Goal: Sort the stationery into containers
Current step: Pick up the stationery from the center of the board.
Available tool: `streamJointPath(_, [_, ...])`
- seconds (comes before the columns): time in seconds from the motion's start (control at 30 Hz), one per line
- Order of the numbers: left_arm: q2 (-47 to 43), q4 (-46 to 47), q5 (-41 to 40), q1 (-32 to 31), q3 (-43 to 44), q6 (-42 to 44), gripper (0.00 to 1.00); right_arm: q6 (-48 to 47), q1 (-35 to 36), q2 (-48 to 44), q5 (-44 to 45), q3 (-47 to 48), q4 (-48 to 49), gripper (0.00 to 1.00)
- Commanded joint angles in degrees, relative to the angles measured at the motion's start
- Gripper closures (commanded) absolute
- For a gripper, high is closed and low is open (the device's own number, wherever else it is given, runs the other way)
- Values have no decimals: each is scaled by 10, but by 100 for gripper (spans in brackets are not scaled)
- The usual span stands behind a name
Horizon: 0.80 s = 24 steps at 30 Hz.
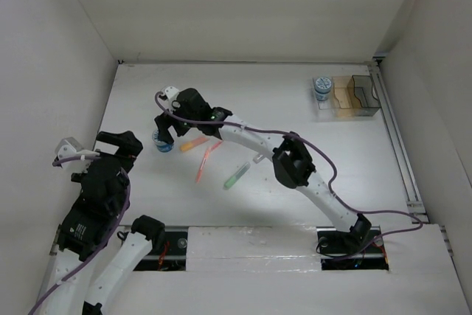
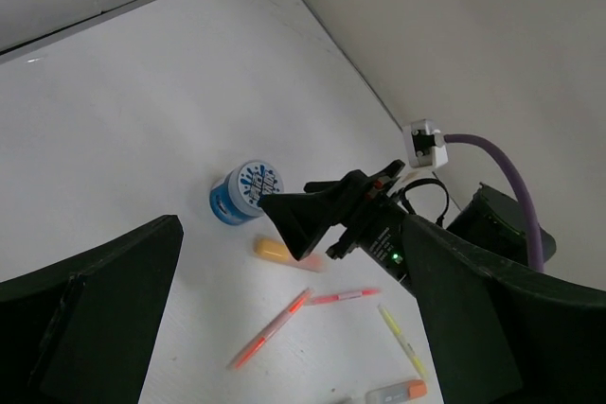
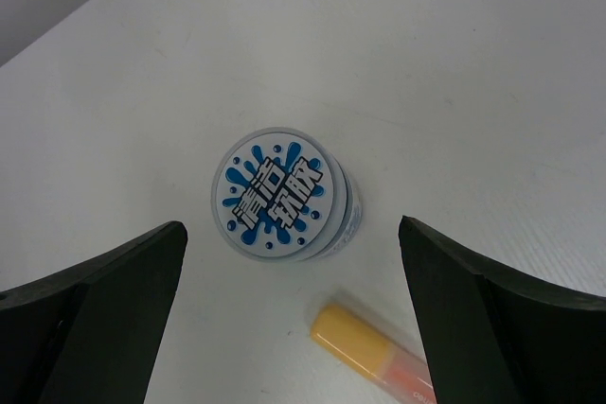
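My right gripper lowers its spread fingers past the lid of the blue-and-white pot (image 1: 163, 143) (image 3: 282, 197) next and closes on the pot's sides.
A blue-and-white pot (image 1: 163, 143) stands on the table left of centre. My right gripper (image 1: 165, 130) hovers over it, open and empty. In the right wrist view the pot (image 3: 282, 197) sits just ahead of the spread fingers, apart from both. An orange-capped marker (image 3: 371, 350) lies next to it. An orange pen (image 1: 209, 160) and a green pen (image 1: 236, 176) lie to the right. My left gripper (image 1: 120, 147) is open and empty, left of the pot. The clear organiser (image 1: 354, 98) stands far right, with a second pot (image 1: 322, 86) in its left compartment.
In the left wrist view the pot (image 2: 245, 191) sits beside the right gripper's dark finger (image 2: 308, 219), with a pink pen (image 2: 341, 297), a yellow pen (image 2: 402, 340) and an orange-capped marker (image 2: 393, 392) nearby. White walls close in the table on three sides.
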Motion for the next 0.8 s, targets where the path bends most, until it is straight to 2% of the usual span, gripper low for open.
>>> streamJointPath(0.0, [5, 28, 9, 2, -7, 23, 0, 2, 14, 13, -20, 36, 4, 0])
streamJointPath(0.37, [10, 40, 27, 2, -7, 39, 0, -19, 31, 43, -7, 60, -1, 0])
streamJointPath(0.57, [5, 50, 38, 2, -12, 45, 0, -24, 36, 65, 56, 84, -14, 0])
streamJointPath(0.77, [5, 57, 50, 2, -12, 56, 0, -24, 36, 71, 56, 84, -8, 0])
